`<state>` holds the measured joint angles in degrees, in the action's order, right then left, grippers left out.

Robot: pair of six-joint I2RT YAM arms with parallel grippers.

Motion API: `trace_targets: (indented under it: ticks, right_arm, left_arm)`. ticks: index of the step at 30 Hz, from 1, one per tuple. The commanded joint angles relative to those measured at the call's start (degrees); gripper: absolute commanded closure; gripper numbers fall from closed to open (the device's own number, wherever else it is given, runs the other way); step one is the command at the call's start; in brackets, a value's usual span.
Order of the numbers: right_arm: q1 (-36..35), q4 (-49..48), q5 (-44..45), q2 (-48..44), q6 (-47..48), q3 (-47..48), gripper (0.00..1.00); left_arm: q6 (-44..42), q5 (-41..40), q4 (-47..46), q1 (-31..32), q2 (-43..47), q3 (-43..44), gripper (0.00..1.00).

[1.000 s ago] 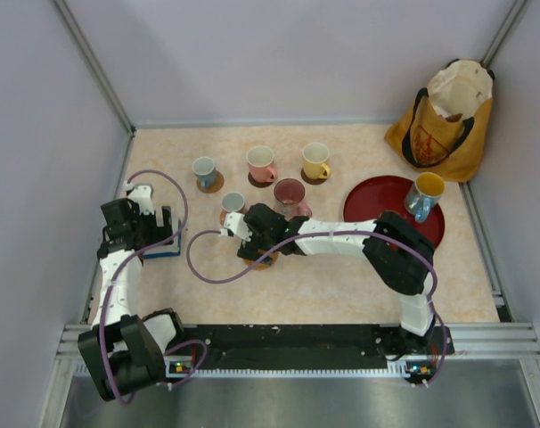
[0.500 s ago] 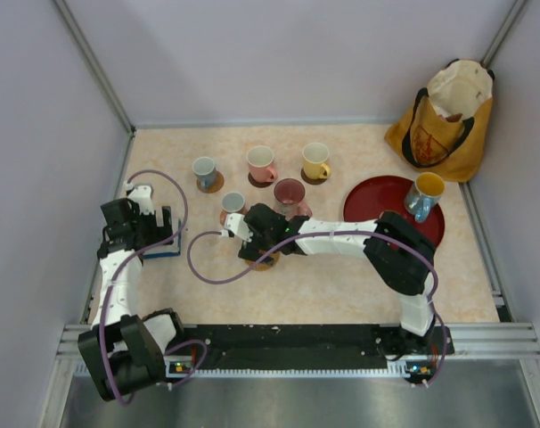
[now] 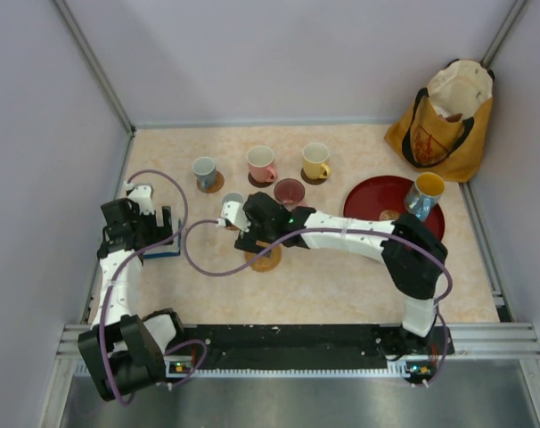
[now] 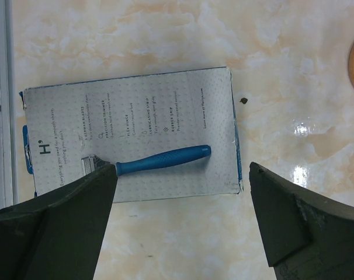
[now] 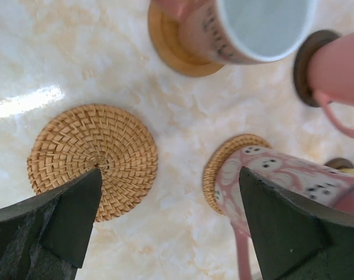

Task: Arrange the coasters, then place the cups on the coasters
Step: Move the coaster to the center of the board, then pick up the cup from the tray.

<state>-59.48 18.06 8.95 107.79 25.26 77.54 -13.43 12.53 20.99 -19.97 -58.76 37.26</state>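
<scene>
The blue cup, lacking a coaster, sits to the right of my right gripper in the top view, so I need to swing that way to the cup's near side.
An empty woven tan coaster (image 3: 264, 258) (image 5: 92, 160) lies on the table just in front of my right gripper (image 3: 257, 236) (image 5: 170, 172), which hangs open with nothing between its fingers. A patterned pink cup (image 3: 290, 192) (image 5: 282, 175) stands on another woven coaster (image 5: 224, 160). A blue-grey cup (image 3: 233, 203) (image 5: 253, 29), a pink cup with a pale blue-grey inside (image 3: 204, 168), a pink cup (image 3: 261, 163) and a yellow cup (image 3: 315, 160) stand on coasters too. A blue cup with a yellow inside (image 3: 423, 194) sits on the red tray (image 3: 377, 198). My left gripper (image 3: 159, 236) (image 4: 181, 166) is open.
A pale box (image 4: 130, 134) printed with a blue razor (image 4: 159, 158) lies under the left gripper near the left wall. A yellow-orange bag (image 3: 444, 120) stands in the back right corner. Walls close off the left, back and right sides.
My right gripper has lifted up off the woven coaster, which now lies uncovered. The left arm has not moved.
</scene>
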Motion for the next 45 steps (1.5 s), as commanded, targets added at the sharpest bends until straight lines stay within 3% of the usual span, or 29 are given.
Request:
trace_targets:
  ticks: [1, 6, 9, 17, 21, 28, 45]
  right_arm:
    - [0.2, -1.3, 1.1, -9.0, -0.8, 4.5, 0.01]
    - [3.8, -1.3, 6.8, -15.3, -1.7, 4.6, 0.01]
    - [9.7, -1.3, 9.2, -20.5, -4.1, 3.3, 0.01]
    - [32.7, -1.4, 11.4, -35.1, -12.7, -6.2, 0.01]
    - [45.9, -1.4, 8.3, -40.4, -14.9, -13.0, 0.01]
    - [60.9, -1.2, 5.8, -42.8, -17.9, -20.4, 0.01]
    - [69.7, 1.6, -0.5, -29.1, -24.8, -22.5, 0.07]
  left_arm:
    - [0.1, 0.3, -2.0, -0.4, 0.8, -0.2, 0.01]
    - [0.0, 0.4, -1.9, -0.4, 1.0, -0.1, 0.01]
    - [0.2, 0.4, -1.8, -0.4, 1.3, -0.1, 0.01]
    - [0.2, 0.7, -1.7, -0.4, 1.5, 0.1, 0.01]
    - [0.1, 1.0, -1.6, -0.4, 1.5, 0.2, 0.01]
    - [0.2, 1.6, -1.6, -0.4, 1.0, 0.3, 0.01]
    - [0.2, 1.9, -1.3, -0.4, 1.3, 0.2, 0.01]
